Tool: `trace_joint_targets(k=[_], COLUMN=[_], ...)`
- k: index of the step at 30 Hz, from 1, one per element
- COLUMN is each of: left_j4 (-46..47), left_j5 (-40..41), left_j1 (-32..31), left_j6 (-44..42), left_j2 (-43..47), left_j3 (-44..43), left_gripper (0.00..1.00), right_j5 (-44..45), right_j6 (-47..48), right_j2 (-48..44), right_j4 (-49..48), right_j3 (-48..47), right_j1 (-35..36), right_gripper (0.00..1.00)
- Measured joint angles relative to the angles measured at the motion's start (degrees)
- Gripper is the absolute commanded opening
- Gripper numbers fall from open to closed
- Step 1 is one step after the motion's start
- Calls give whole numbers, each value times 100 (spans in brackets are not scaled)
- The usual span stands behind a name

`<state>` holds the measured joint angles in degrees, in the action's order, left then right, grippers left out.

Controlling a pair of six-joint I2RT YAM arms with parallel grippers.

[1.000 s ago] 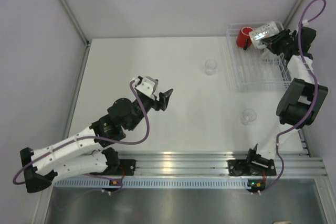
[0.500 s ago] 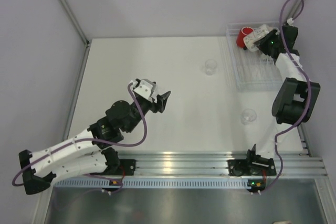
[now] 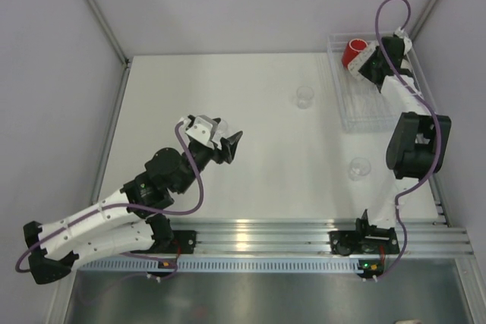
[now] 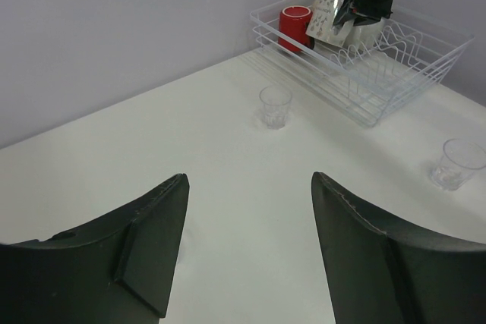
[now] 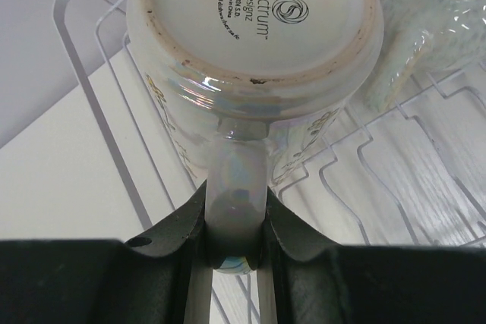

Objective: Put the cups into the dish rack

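Observation:
The right gripper shifts the glossy white mug to the left in the top view and down next, since bare rack shows beside the red cup.
The white wire dish rack point(image 3: 376, 108) stands at the far right. A red cup point(image 3: 352, 52) sits in its back left corner. My right gripper point(image 3: 370, 67) is over the rack's back end, shut on the handle of a glossy white mug point(image 5: 250, 28). The mug's base faces the wrist camera, and the mug is held tilted just right of the red cup point(image 4: 294, 28). A speckled mug point(image 5: 425, 13) lies in the rack point(image 5: 456, 180) beside it. Three clear tumblers point(image 3: 304, 96) point(image 3: 358, 168) stand on the table. My left gripper point(image 3: 228, 146) is open and empty above mid-table.
The white table ends at a grey wall behind and side panels left and right. A metal rail with the arm bases runs along the near edge. In the left wrist view one tumbler point(image 4: 274, 105) stands ahead and another at the right.
My right gripper has carried the white mug left and slightly toward the front over the rack, down beside the red cup. My left arm has drawn back slightly to the left.

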<state>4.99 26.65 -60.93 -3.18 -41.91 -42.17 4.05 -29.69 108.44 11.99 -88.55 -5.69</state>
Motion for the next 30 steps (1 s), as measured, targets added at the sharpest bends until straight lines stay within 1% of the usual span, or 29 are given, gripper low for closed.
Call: trace_joint_targets(k=[10,21,26,30], left_j4=[-76,-173,-214,-216], left_j5=[24,26,26,24], left_j1=[0,2,0,0], left_j6=[0,0,0,2], left_j2=[203,243,243,243], left_j3=[39,42,42,42], left_gripper=[72,72,72,72], right_j5=[1119,1921,2295,2623], right_j6=[144,31,-103,-297], right_j2=[170,835,1349,1506], right_j4=[177,656,861,946], right_j3=[-96,-811,-1357,-1550], right_j1=[326,564,785,970], right_gripper=[0,0,0,0])
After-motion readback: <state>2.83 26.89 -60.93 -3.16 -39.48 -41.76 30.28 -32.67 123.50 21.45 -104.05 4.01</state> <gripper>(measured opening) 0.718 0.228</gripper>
